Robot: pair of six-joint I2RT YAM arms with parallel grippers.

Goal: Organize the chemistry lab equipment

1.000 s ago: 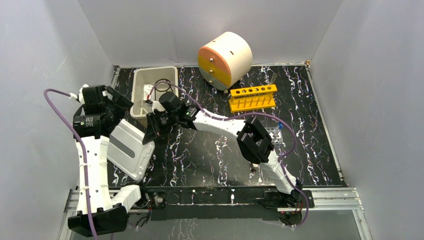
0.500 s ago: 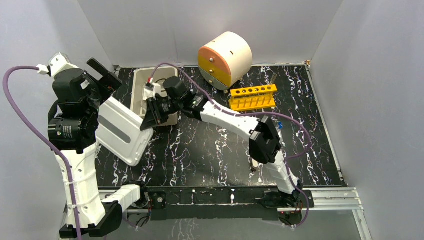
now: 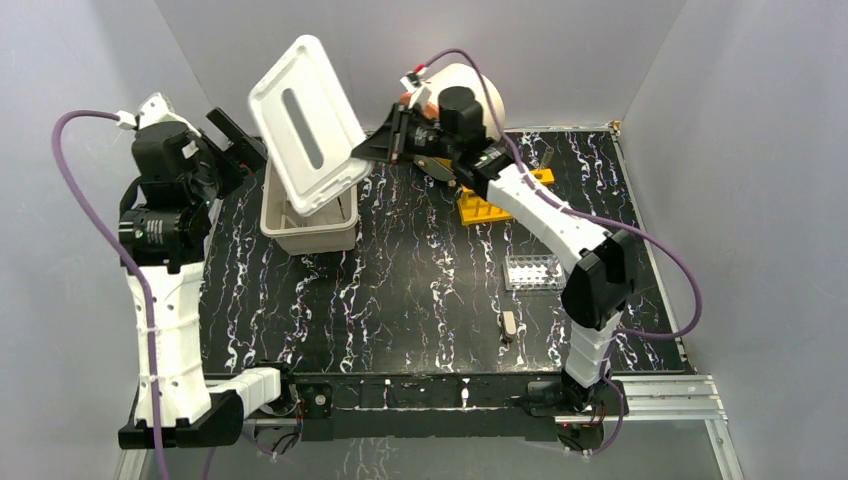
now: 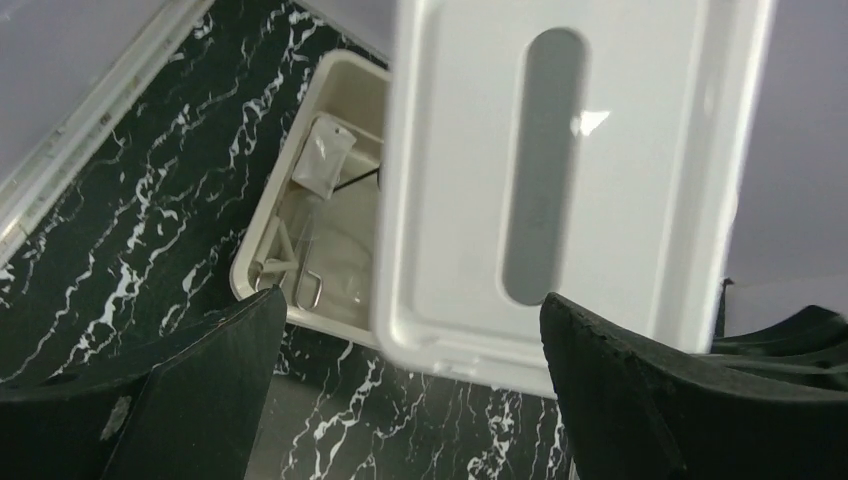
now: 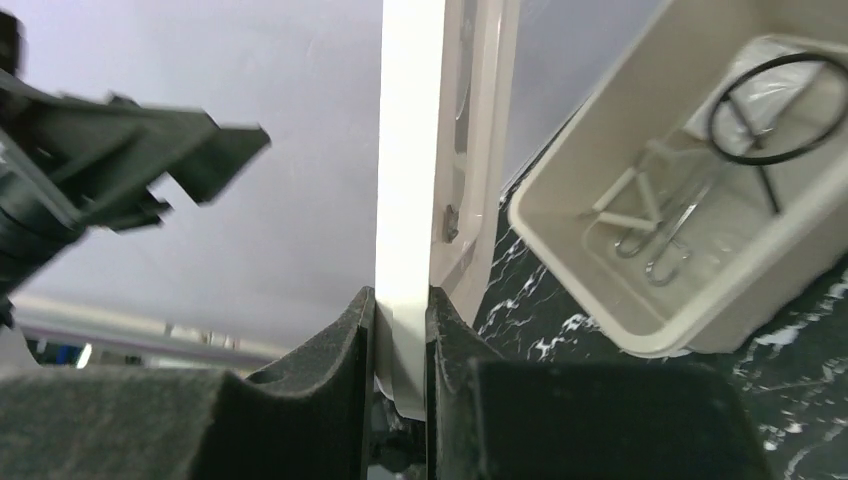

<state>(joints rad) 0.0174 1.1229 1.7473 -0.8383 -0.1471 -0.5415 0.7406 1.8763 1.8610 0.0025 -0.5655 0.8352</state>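
The robot's right gripper will next lower the tilted lid, level it onto the white tub's open rim point(image 3: 308, 231) point(image 5: 574, 288) and let go of it there, because the tub's contents are still uncovered.
My right gripper point(image 3: 388, 146) is shut on the edge of a white lid point(image 3: 305, 125) with a grey slot, holding it tilted in the air above the white tub point(image 3: 300, 240). In the right wrist view both fingers point(image 5: 355, 330) press the lid's rim point(image 5: 405, 180). The tub point(image 5: 560, 215) holds a black ring with handle point(image 5: 775, 95), a triangle point(image 5: 630, 200) of white tubes and thin metal tongs point(image 5: 670, 240). A white square pad point(image 4: 322, 160) lies in it too. My left gripper point(image 3: 235, 145) hangs open to the left of the tub, with nothing between its fingers point(image 4: 200, 390).
The cream-and-orange drawer unit point(image 3: 478, 95) stands at the back, partly behind my right arm. A yellow rack point(image 3: 500, 208) lies in front of it. A clear rack point(image 3: 533, 270) and a small brown-handled tool point(image 3: 509, 325) rest on the black marbled table, right of centre.
My right gripper has carried the lid from low at the table's left up and back over the tub. The left arm rose and its jaws widened.
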